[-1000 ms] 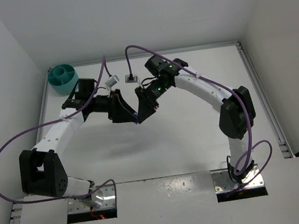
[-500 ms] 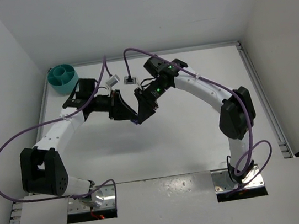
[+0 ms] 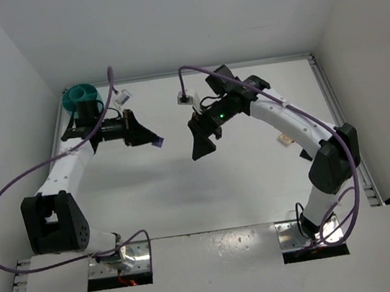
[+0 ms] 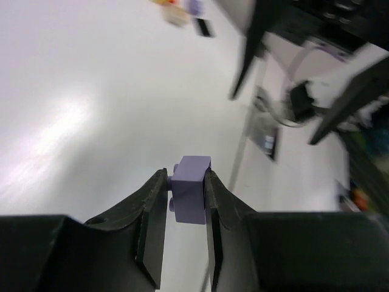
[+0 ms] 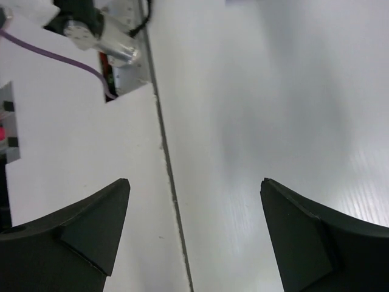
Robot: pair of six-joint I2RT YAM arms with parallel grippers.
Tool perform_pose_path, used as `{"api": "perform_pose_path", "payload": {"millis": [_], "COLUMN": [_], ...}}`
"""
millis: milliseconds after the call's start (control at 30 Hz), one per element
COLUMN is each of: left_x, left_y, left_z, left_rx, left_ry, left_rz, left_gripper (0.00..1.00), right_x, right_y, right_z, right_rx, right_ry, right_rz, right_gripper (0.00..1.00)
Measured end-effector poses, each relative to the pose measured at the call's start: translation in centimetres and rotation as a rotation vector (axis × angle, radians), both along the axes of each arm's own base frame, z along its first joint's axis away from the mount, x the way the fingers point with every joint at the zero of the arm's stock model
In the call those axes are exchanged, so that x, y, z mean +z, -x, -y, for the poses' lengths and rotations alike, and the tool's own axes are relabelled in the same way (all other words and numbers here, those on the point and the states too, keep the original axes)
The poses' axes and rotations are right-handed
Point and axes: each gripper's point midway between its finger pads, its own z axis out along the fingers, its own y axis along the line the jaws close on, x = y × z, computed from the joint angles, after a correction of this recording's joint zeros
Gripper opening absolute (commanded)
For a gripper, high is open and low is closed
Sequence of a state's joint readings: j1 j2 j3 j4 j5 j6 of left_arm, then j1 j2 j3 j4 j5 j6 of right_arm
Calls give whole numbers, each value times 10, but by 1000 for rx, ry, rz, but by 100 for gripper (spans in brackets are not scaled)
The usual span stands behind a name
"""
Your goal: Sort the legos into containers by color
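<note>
I should move my left gripper outward and to the left in the top view, over the teal divided container (image 3: 81, 96), to release there, because its purple lego (image 3: 158, 144) is hanging over bare table.
A small purple lego (image 4: 191, 188) is pinched between the fingers of my left gripper (image 4: 185, 177), which is shut on it and holds it above the table. From above, the lego (image 3: 158, 144) hangs at the tip of the left gripper (image 3: 152, 140), right of the teal bowl (image 3: 81, 96) at the back left corner. My right gripper (image 3: 202, 145) stands open and empty a short way right of the lego. In the right wrist view the right gripper (image 5: 194, 182) has only bare table between its wide-apart fingers.
A small pale object (image 3: 283, 139) lies on the table under the right arm. Blurred small coloured bits (image 4: 173, 11) show far off in the left wrist view. The seam of the table's near edge (image 5: 167, 182) runs below the right gripper. White walls close in both sides.
The two grippers met at the table's middle over the lego. The right gripper has opened and drawn back right; the left gripper has carried the lego up and left, nearer the bowl.
</note>
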State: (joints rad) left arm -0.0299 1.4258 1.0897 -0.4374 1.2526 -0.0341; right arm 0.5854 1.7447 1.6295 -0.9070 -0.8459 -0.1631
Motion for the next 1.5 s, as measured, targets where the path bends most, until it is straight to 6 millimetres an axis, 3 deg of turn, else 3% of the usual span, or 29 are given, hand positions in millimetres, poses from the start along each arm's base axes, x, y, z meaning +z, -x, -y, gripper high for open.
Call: {"api": "perform_pose_path", "payload": {"millis": [67,167,267,333,433,600,700,800,1200,1500], "left_x": [3,22,48,54,46,-7,-36,-48,-43,-65], "left_y": [-26,-91,-152,-184,-226,-264,-270,-274,-283,-290], "left_z": [-22,-68,-123,-160,-212,-279,-293,-296,-311,-310], "left_rx": [111,326,511,598,679,706,681,655,641,616], "left_ry": [-73,-259,-429,-514,-590,-703,-766,-817,-929,-943], "left_rz": [39,178,322,365,385,325,294,293,382,371], "left_gripper": [12,12,12,12,14,14,14,14,16,17], "right_x": [-7,-25,-47,-59,-63,-52,-51,-52,-69,-70], "right_y": [-5,-20,-29,-33,-38,-51,-54,-55,-58,-61], "right_z": [12,32,52,67,82,93,97,98,97,100], "right_rx": [-47,-132,-209,-258,-306,-367,-387,-396,-392,-404], "right_ry": [43,123,208,259,288,275,273,273,294,295], "right_rz": [19,56,76,80,98,145,142,136,89,83], "right_gripper": [90,90,91,92,93,93,93,93,93,93]}}
